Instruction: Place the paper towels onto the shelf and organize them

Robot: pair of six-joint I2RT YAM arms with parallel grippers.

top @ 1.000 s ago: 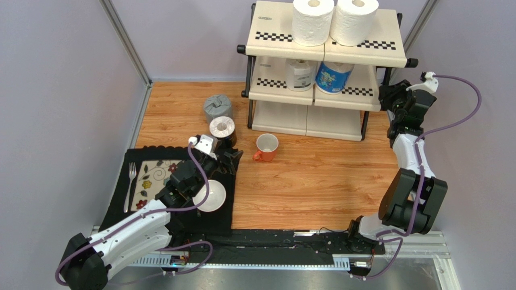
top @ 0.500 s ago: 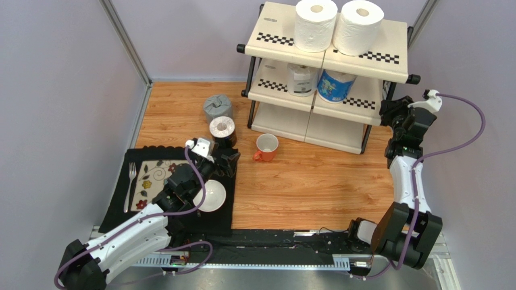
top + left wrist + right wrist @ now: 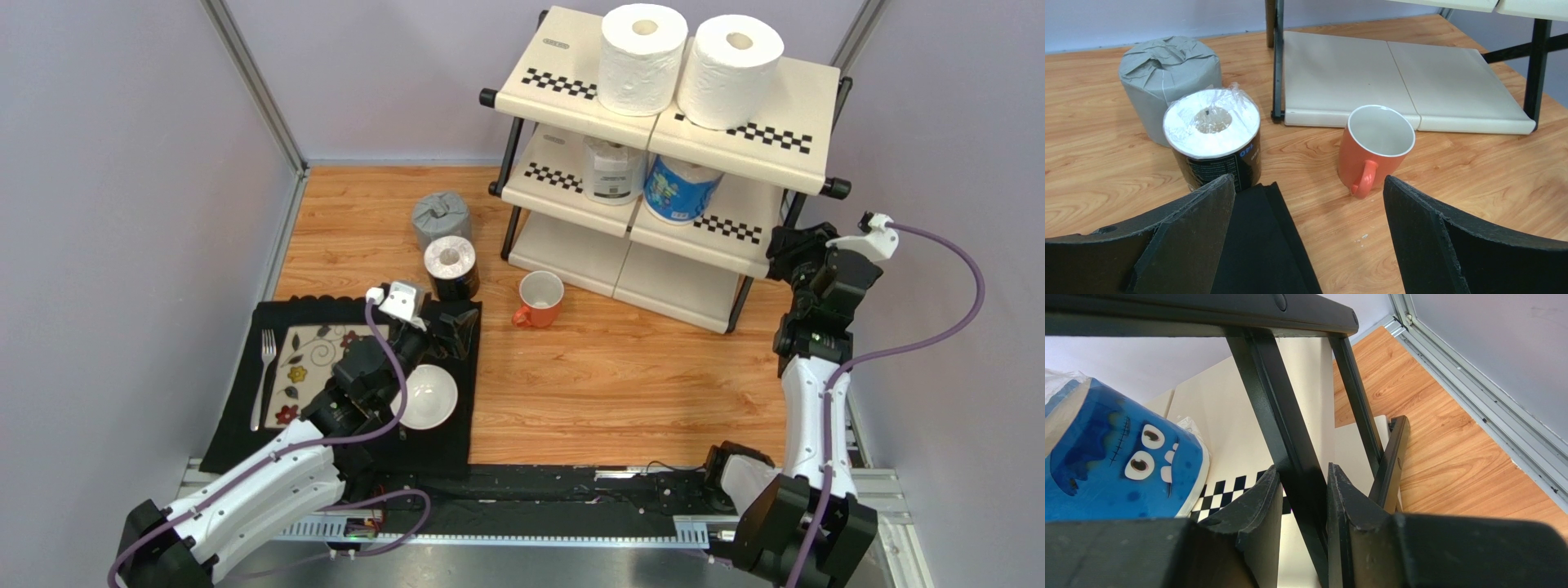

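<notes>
My right gripper draws slightly back toward my base next and opens its fingers to release the shelf's black frame post, which stands clamped between them.
The shelf (image 3: 570, 76) stands at the back, skewed, with its right end nearer to me. Two white paper towels (image 3: 640, 55) (image 3: 729, 67) stand on its top tier. On the middle tier are a clear-white roll (image 3: 610, 167) and a blue one (image 3: 678, 186) (image 3: 1112, 459). My right gripper (image 3: 792, 251) (image 3: 1303, 490) is shut on the shelf's black frame post (image 3: 1281, 429) at the right end. A grey roll (image 3: 440, 221) (image 3: 1168, 79) and a black roll (image 3: 450, 266) (image 3: 1214, 144) stand on the floor. My left gripper (image 3: 451, 321) (image 3: 1309, 202) hangs open and empty just short of the black roll.
An orange mug (image 3: 537, 298) (image 3: 1373, 147) stands in front of the shelf's bottom panel (image 3: 1389, 79). A black placemat (image 3: 239, 417) under my left arm carries a white bowl (image 3: 423, 397), a fork (image 3: 265, 374) and a flowered plate. Grey walls close in on both sides.
The shelf has turned, its right end swinging toward me, with my right gripper holding the frame post and moving along. My left arm has drawn back slightly, still open.
</notes>
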